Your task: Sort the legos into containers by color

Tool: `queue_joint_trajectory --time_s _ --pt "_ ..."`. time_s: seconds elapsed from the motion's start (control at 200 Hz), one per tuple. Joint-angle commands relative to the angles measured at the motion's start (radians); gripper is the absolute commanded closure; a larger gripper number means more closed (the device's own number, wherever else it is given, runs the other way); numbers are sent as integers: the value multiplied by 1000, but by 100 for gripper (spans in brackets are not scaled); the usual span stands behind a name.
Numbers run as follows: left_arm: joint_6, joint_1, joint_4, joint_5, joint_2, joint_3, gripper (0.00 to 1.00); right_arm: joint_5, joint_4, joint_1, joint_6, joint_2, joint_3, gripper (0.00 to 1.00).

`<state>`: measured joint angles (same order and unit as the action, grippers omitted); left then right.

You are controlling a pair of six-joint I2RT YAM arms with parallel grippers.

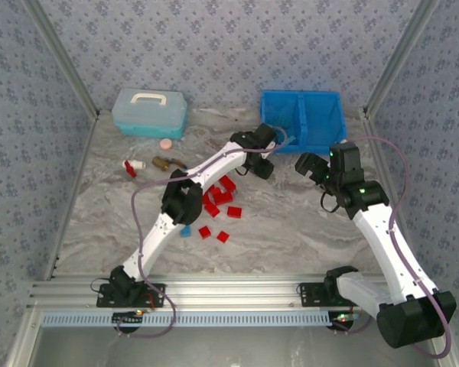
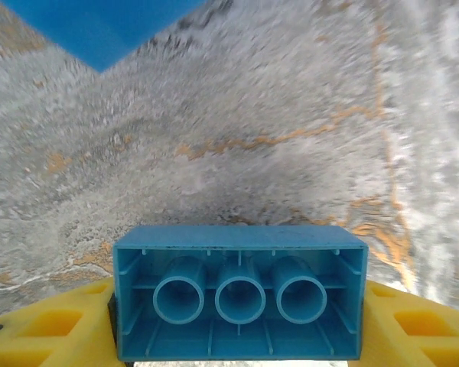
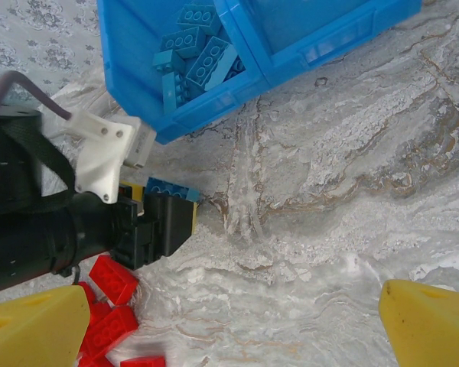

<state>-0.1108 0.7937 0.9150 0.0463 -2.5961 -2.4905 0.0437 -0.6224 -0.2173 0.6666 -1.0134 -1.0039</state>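
Observation:
My left gripper will next move outward over the bin's front side to the section (image 1: 282, 118) holding the blue legos and release the light blue lego, as blue legos are already there.
A light blue lego (image 2: 239, 294) fills the bottom of the left wrist view, hollow underside toward the camera, and my left gripper (image 2: 237, 340) is shut on it between its yellow fingers. From above, the left gripper (image 1: 263, 164) hangs over the table just in front of the blue bin (image 1: 302, 118). The right wrist view shows that same held lego (image 3: 168, 189). It also shows the bin's wall (image 3: 214, 103) and several blue legos (image 3: 195, 50) in one compartment. Red legos (image 1: 222, 195) lie clustered under the left arm, with one blue lego (image 1: 185, 230) nearby. My right gripper (image 3: 229, 329) stands open over bare table.
A pale teal lidded box (image 1: 149, 112) stands at the back left. In front of it lie a pink disc (image 1: 166, 144) and a brass-coloured object (image 1: 162, 162). Patterned walls close in the table on three sides. The two grippers hang close together near the bin's front.

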Motion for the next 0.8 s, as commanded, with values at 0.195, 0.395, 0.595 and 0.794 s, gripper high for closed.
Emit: queue_joint_trajectory --time_s 0.195,0.395,0.595,0.794 --pt "200 22 -285 103 76 -133 43 -2 -8 2 14 1 -19 0" --pt "318 19 -517 152 -21 -170 43 9 -13 2 7 1 -21 0" --pt "412 4 -719 184 -126 -212 43 5 -7 4 1 -7 -20 0" --pt "468 -4 -793 216 -220 -282 44 8 -5 7 -4 -11 -12 0"
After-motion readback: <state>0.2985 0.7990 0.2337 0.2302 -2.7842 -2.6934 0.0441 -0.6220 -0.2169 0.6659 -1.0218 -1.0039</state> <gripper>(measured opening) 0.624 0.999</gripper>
